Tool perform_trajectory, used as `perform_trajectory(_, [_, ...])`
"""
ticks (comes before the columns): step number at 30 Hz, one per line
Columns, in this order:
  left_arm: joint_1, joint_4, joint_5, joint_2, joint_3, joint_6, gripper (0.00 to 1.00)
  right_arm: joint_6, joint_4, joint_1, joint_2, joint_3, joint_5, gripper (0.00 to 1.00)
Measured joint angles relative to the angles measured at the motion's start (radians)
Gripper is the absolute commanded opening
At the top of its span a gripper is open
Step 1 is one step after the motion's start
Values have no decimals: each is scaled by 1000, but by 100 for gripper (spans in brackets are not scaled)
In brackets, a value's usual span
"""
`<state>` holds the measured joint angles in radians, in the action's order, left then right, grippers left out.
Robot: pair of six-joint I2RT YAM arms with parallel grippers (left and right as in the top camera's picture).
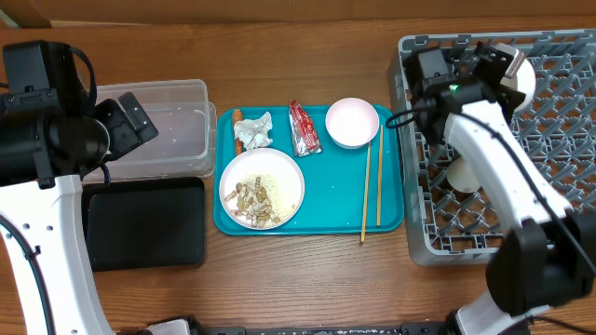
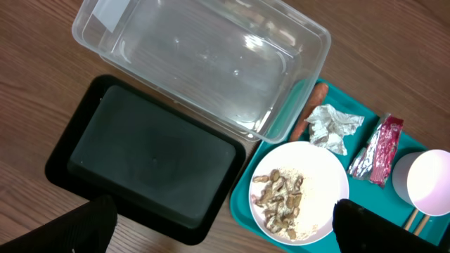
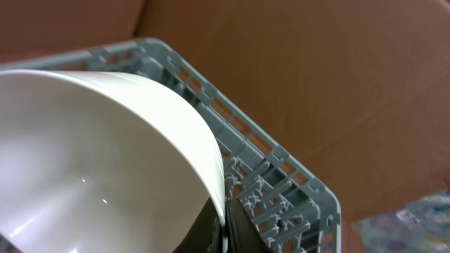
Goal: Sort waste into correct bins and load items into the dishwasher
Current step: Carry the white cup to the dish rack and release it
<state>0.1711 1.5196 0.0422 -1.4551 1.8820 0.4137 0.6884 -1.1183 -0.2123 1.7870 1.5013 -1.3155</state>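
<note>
My right gripper lowers the white cup toward the free wires at the rack's back [image 3: 254, 192] next, beyond the other white cup. The cup still hangs above them.
My right gripper [image 1: 507, 67] is shut on the rim of a white cup [image 3: 105, 161] and holds it over the back of the grey dish rack [image 1: 559, 140]; another white cup [image 1: 463, 175] lies in the rack. My left gripper [image 2: 225, 232] is open and empty, above the black tray [image 2: 148, 154] and clear tub [image 2: 204, 60]. On the teal tray [image 1: 335, 186] sit the white plate with food scraps [image 1: 262, 189], a crumpled napkin [image 1: 255, 130], an orange food piece [image 1: 237, 118], a red wrapper [image 1: 304, 127], a white cup [image 1: 352, 122] and chopsticks [image 1: 372, 181].
The clear tub [image 1: 163, 130] and black tray [image 1: 144, 223] lie side by side at the left, right beside the teal tray. The rack fills the right side of the wooden table [image 1: 307, 279].
</note>
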Motion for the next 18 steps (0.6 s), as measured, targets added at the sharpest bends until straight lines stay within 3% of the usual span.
perform_trajectory(7, [0, 0, 0, 0, 0, 0, 100, 0, 40, 130, 73, -4, 47, 4])
perform_trajectory(18, [0, 0, 0, 0, 0, 0, 100, -113, 207, 139, 84, -5, 113, 4])
